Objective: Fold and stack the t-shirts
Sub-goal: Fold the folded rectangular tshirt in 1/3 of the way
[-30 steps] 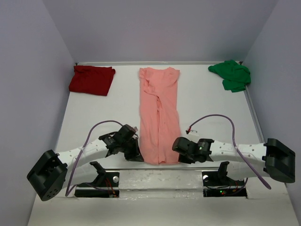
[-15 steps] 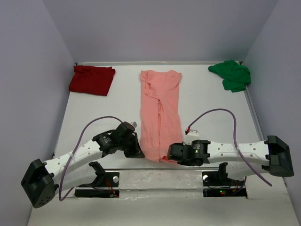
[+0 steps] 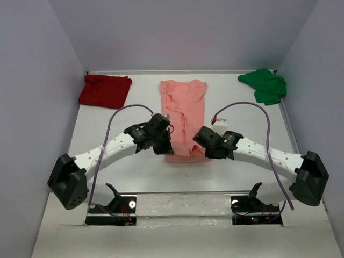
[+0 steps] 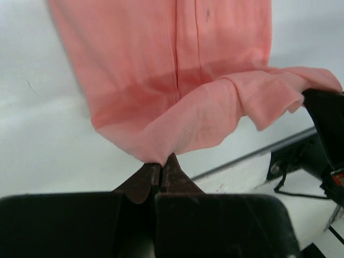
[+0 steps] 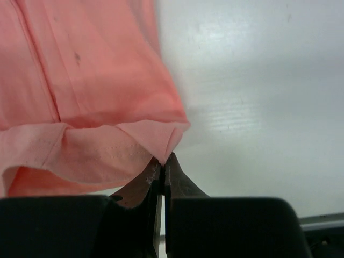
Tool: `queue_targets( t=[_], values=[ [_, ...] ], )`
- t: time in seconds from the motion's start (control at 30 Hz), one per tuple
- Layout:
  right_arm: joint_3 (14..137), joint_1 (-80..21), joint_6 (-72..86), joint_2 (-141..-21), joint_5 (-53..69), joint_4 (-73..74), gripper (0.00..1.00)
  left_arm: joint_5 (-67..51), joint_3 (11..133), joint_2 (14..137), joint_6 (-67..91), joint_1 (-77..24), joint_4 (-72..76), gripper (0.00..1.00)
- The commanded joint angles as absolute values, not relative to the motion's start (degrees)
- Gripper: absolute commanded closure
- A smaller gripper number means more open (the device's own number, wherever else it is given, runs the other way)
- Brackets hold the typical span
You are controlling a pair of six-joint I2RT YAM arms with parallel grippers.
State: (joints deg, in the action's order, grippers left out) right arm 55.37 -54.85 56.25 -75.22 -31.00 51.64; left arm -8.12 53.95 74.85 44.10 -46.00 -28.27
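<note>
The right gripper next needs to carry the hem corner it holds outward over the shirt's body to a spot well short of the shirt's far end [image 3: 196, 90], so that only about a third of the shirt is folded over.
The salmon-pink t-shirt [image 3: 184, 105] lies lengthwise in the middle of the table, its near hem lifted and carried toward the collar. My left gripper [image 3: 165, 144] is shut on the hem's left corner [image 4: 156, 153]. My right gripper [image 3: 198, 141] is shut on the hem's right corner [image 5: 166, 150]. The lifted hem sags between the two grippers above the shirt's lower half. A dark red t-shirt [image 3: 105, 90] lies folded at the far left. A bright green t-shirt [image 3: 264, 85] lies crumpled at the far right.
Grey walls close in the white table [image 3: 242, 118] on three sides. A metal rail [image 3: 183, 193] and the arm bases run along the near edge. Purple cables [image 3: 247, 107] arc above both arms.
Both grippers have risen from the near edge and moved away from the bases, carrying the pink shirt's hem up over its lower half.
</note>
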Motion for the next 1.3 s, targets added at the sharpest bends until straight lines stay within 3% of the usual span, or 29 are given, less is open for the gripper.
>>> queue_targets(
  t=[0.0,0.2,0.6,1.27],
  values=[
    [62.82,-49.59,38.69,-79.96,-30.42,43.96,1.00,-5.63,62.81,79.79,36.48,-41.93,-29.00,1.00],
    [68.72,-43.08,28.41,-84.54,-25.07,41.31,1.00,-8.96,70.39,87.34,30.15,-33.77,-29.35,1.00],
    [77.34,-34.55,19.52,-92.98,-16.97,39.38,1.00,-12.48,83.92,98.87,26.37,-30.32,-32.08,1.00],
    [85.60,-27.42,11.78,-104.59,-7.21,39.37,1.00,-13.54,84.64,101.34,26.80,-29.44,-31.82,1.00]
  ],
)
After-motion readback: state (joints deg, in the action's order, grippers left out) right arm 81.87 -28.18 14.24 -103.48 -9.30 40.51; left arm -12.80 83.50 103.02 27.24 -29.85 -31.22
